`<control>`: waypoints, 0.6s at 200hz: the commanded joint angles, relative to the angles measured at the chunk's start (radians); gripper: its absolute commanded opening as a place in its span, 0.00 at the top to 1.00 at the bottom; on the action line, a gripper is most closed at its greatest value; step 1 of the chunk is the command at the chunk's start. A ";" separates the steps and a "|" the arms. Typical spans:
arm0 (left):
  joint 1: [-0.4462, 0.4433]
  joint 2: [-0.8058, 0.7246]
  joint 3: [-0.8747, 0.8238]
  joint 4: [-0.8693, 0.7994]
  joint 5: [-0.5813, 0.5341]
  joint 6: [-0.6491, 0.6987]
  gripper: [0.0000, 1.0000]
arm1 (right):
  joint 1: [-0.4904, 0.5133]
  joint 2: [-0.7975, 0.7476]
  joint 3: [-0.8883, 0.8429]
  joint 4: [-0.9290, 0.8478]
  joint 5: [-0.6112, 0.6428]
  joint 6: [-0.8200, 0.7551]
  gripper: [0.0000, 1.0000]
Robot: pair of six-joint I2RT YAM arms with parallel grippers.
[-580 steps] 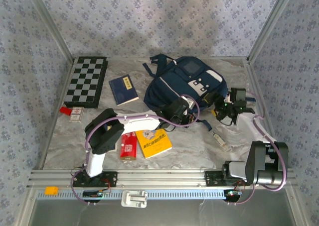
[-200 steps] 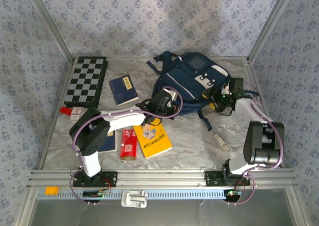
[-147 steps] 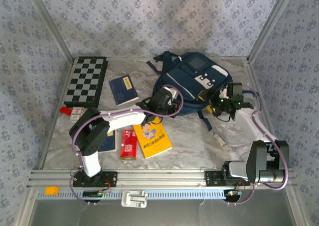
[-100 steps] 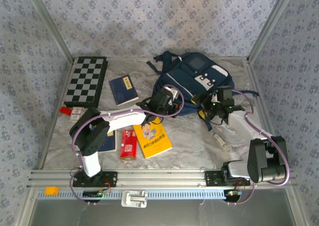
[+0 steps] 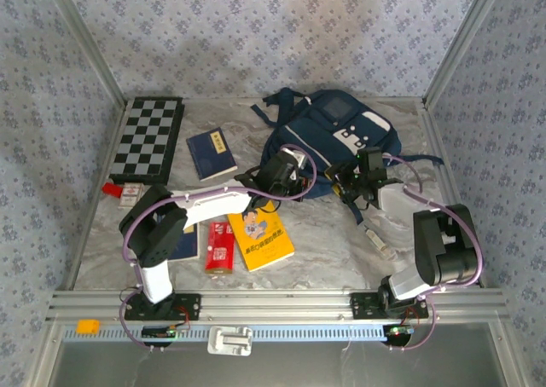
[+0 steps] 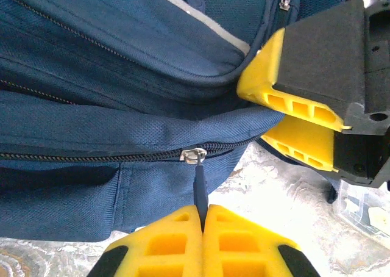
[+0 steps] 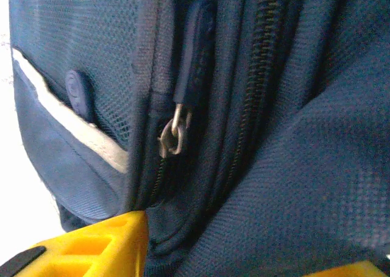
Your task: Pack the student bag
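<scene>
My left gripper will next move away from the bag's pinched corner along the closed zipper teeth (image 6: 91, 159) just beyond its fingers to open those teeth, but the pull tab (image 6: 199, 188) will slip out of its closed fingers.
The navy student bag (image 5: 328, 135) lies at the back right of the table, and its fabric (image 6: 122, 124) spreads across the left wrist view. My left gripper (image 5: 284, 179) is at the bag's near left edge. It (image 6: 202, 208) is shut on the dark blue pull tab (image 6: 199, 188) of a closed zipper. My right gripper (image 5: 352, 185) is at the bag's near right edge. Its yellow fingers (image 6: 286, 97) pinch a fold of the bag's corner. In the right wrist view, bag fabric (image 7: 292, 185) fills the gap of that gripper (image 7: 250, 243), beside another zipper pull (image 7: 192, 51).
A chessboard (image 5: 149, 138) lies at the back left, with a blue book (image 5: 212, 153) beside it. A yellow book (image 5: 263, 242) and a red pack (image 5: 219, 249) lie near the left arm. A small stick-shaped item (image 5: 378, 238) lies in front of the right gripper.
The right gripper swung left from the bag's right side to its near edge and narrowed onto the fabric. The left gripper has moved left and up a little, shut on the pull tab.
</scene>
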 commanded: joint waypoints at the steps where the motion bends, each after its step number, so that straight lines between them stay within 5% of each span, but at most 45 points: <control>1: -0.001 0.007 0.036 -0.047 -0.047 -0.031 1.00 | -0.006 0.009 0.049 -0.019 0.002 -0.060 0.67; 52: 0.035 -0.044 -0.033 -0.064 -0.033 -0.044 1.00 | -0.070 0.004 0.108 -0.182 -0.102 -0.247 0.99; 120: 0.072 -0.117 -0.127 -0.097 -0.012 -0.006 1.00 | -0.164 -0.014 0.194 -0.342 -0.204 -0.447 1.00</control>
